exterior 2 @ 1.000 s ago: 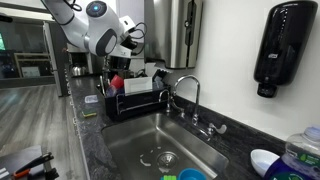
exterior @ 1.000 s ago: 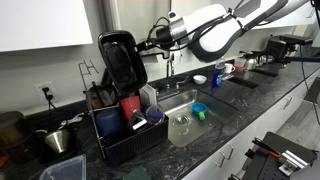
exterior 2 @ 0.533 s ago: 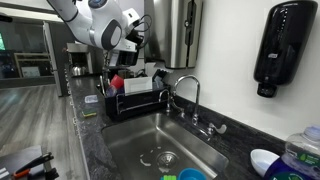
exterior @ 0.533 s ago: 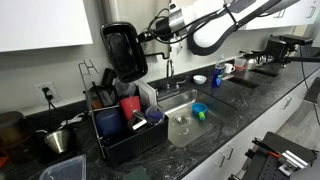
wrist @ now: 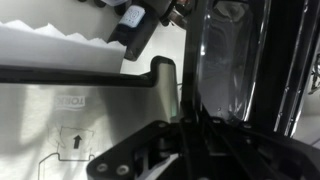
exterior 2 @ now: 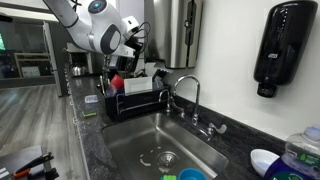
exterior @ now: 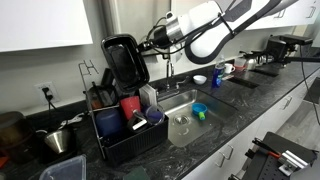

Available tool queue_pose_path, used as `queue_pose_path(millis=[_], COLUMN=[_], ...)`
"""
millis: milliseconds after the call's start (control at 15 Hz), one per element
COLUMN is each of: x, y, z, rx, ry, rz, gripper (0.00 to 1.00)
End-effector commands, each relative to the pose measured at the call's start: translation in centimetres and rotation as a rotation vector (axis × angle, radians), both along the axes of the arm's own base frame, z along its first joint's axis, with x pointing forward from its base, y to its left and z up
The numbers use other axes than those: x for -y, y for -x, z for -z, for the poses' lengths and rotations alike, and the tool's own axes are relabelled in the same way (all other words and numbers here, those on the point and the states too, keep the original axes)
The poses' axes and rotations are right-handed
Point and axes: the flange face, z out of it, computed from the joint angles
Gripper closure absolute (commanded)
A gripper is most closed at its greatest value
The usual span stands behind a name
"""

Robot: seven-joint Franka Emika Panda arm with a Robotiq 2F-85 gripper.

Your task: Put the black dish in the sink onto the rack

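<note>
The dish still hangs above the rack, so it comes down next until its bottom edge reaches the rack by the red cups. My gripper then releases the dish's rim.
The black dish (exterior: 122, 62) hangs upright on its edge in the air, right above the black wire rack (exterior: 125, 128). My gripper (exterior: 146, 45) is shut on the dish's right rim. In the wrist view the glossy dish (wrist: 238, 60) fills the right side, and my gripper (wrist: 188, 135) clamps its rim at the bottom. The steel sink (exterior: 180, 102) lies to the right of the rack, and the dish is out of it. From the sink's end, the rack (exterior 2: 140, 102) stands beyond the sink (exterior 2: 150, 142).
A red cup, a dark blue container (exterior: 109, 122) and utensils fill the rack. A small blue bowl (exterior: 200, 110) sits in the sink. The chrome faucet (exterior 2: 190, 95) rises behind it. A metal cone (exterior: 57, 139) stands left of the rack.
The dish rose a little with the gripper, then came back down and slightly right towards the rack. The grip has stayed shut.
</note>
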Motion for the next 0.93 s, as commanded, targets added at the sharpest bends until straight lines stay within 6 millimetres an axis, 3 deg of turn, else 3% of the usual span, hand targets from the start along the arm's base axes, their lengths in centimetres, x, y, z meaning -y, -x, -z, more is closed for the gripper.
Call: queue_pose_path(millis=[0, 467, 867], x=[-0.6, -2.4, -2.8], y=[0.1, -0.1, -0.5], z=[1.0, 3.0, 4.5], rx=[-0.032, -0.085, -0.107], ry=[0.021, 0.017, 0.034], rz=[0.035, 0.055, 0.076], gripper=[0.98, 0.98, 0.98])
